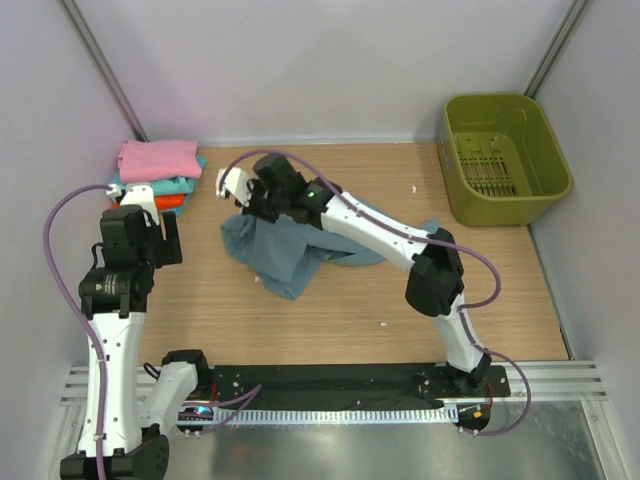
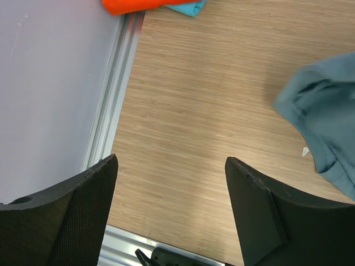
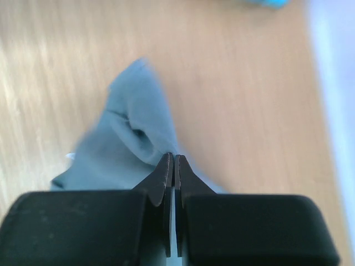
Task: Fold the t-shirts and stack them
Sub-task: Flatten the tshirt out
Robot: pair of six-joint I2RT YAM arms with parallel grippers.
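I will lift my right gripper next, because the shirt lies crumpled. Then I will swing it toward the basket that stands to its right in the top view, and let go while the gripper is still high up.
A slate blue-grey t-shirt (image 1: 290, 250) lies crumpled in the middle of the table. My right gripper (image 1: 250, 205) is shut on its upper left edge and lifts that part; in the right wrist view the cloth (image 3: 133, 138) hangs from the closed jaw tips (image 3: 173, 158). A stack of folded shirts, pink (image 1: 157, 158) over teal (image 1: 165, 186) and orange (image 1: 168, 202), sits at the back left. My left gripper (image 1: 160, 240) is open and empty, hovering by the left wall near that stack; its wrist view shows the grey shirt's edge (image 2: 324, 105) at right and the orange shirt (image 2: 138, 5) at top.
An olive-green plastic basket (image 1: 503, 158) stands at the back right corner. An aluminium rail (image 2: 108, 100) runs along the left wall. White walls close in the table on three sides.
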